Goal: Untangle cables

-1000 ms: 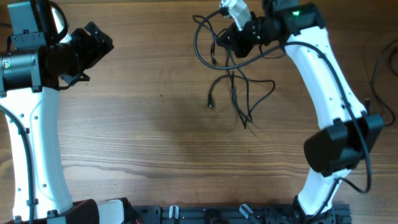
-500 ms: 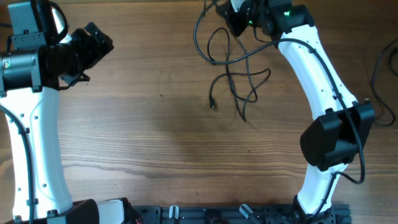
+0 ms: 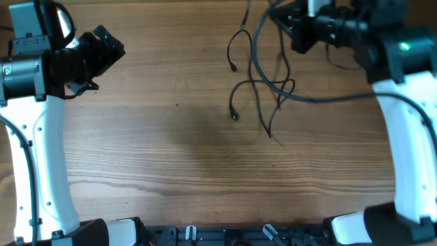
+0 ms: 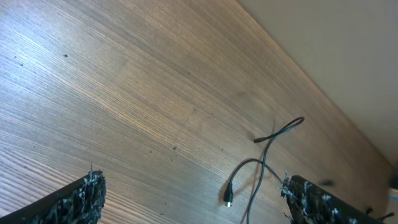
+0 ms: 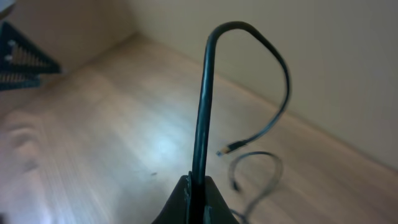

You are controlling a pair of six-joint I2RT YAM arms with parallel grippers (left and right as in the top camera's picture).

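Note:
My right gripper will next move down and back to release the lifted piece of cable over the bare table beside the cable loops, because that spot is to the right of the loops and free of cable.
The black cables (image 3: 263,85) lie tangled in loose loops at the table's far middle, with one plug end (image 3: 233,116) pointing toward the centre. My right gripper (image 3: 295,31) is shut on one black cable (image 5: 200,124) and holds it lifted above the table at the far right; the cable arches up out of the jaws (image 5: 198,182). My left gripper (image 3: 109,48) is open and empty at the far left, well apart from the cables. In the left wrist view a plug end (image 4: 228,198) and loop lie between the fingers' far edge.
Thicker black robot wires (image 3: 420,75) hang at the right edge. Arm bases stand at the front left (image 3: 41,171) and front right (image 3: 410,178). A dark rail (image 3: 232,236) runs along the front edge.
My right gripper has moved right and up with a cable in it, pulling its strand out of the bundle; the loops on the table have shifted and spread. The left arm has not moved.

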